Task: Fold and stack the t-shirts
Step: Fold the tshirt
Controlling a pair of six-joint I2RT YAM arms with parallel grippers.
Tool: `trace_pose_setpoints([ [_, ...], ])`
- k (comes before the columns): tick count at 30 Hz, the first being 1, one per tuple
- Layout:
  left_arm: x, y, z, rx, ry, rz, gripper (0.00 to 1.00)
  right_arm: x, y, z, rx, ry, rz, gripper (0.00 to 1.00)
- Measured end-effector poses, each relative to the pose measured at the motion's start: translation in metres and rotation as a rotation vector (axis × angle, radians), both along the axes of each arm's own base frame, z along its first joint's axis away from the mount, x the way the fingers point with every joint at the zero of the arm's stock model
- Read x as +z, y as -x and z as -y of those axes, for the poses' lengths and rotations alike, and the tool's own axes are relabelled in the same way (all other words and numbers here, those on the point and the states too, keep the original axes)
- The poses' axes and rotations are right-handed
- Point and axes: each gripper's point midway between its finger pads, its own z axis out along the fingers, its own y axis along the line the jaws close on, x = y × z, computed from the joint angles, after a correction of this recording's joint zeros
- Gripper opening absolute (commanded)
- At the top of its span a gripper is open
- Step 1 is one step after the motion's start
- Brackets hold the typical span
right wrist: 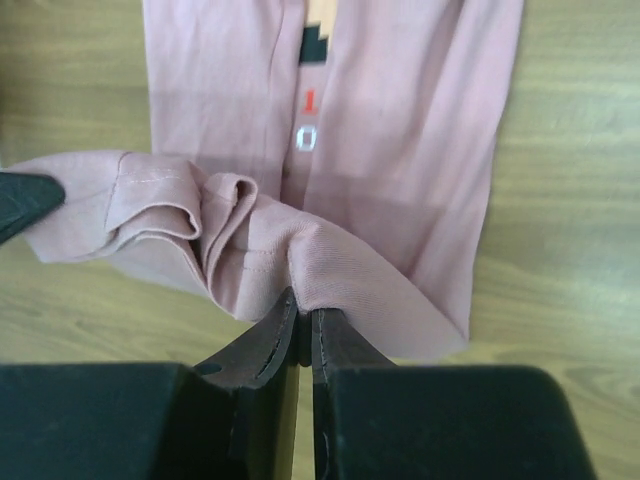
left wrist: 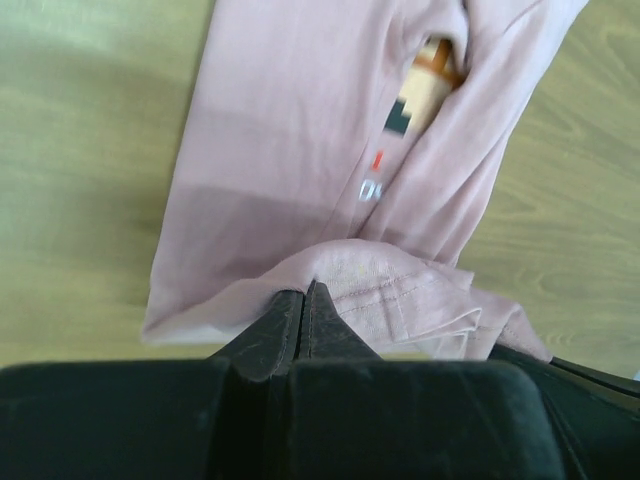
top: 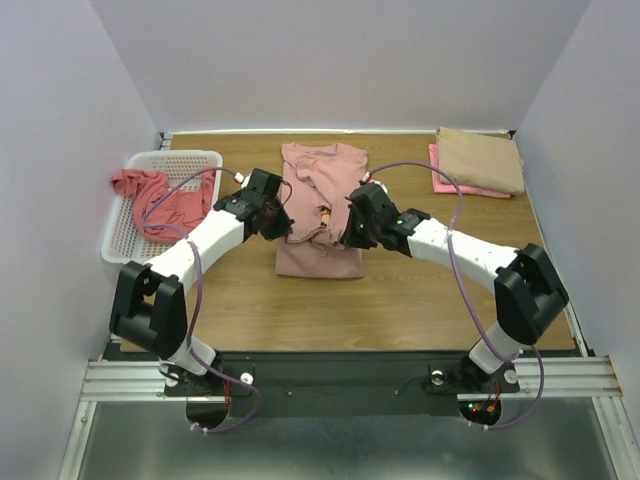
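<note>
The raised hem of the t-shirt needs to go outward next, then down, and my right gripper will release it at the folded-in side (top: 340, 216) (right wrist: 395, 155) beside the graphic. That side lies outward of my right gripper and below it.
The dusty-pink t-shirt (top: 320, 185) with a small pixel graphic lies lengthwise in the middle of the table, its sides folded in. My left gripper (top: 272, 222) is shut on a lifted fold of the dusty-pink shirt (left wrist: 300, 150) near its left side; the left gripper (left wrist: 305, 292) pinches the hem. My right gripper (top: 357, 232) is shut on the same shirt (right wrist: 400, 120) at its right side; the right gripper (right wrist: 303, 318) pinches a raised fold. A coral-red t-shirt (top: 165, 198) lies crumpled in the basket. A tan t-shirt (top: 482, 158) lies folded on a bright pink t-shirt (top: 445, 180) at the back right.
A white mesh basket (top: 125, 225) stands at the left of the table by the wall. The wooden table (top: 420, 300) is walled on three sides. Purple cables loop over both arms.
</note>
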Motion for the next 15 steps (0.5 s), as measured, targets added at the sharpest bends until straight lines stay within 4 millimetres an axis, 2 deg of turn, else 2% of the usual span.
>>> trace_pose_setpoints([
  [8,-0.011,-0.043,-0.001,-0.024,-0.018,-0.012,0.00,-0.001,-0.044,0.007,-0.027,0.012,0.006,0.00],
  [15,-0.029,-0.075,-0.003,-0.036,-0.038,-0.039,0.00,-0.018,-0.069,0.014,-0.039,0.026,-0.023,0.00],
])
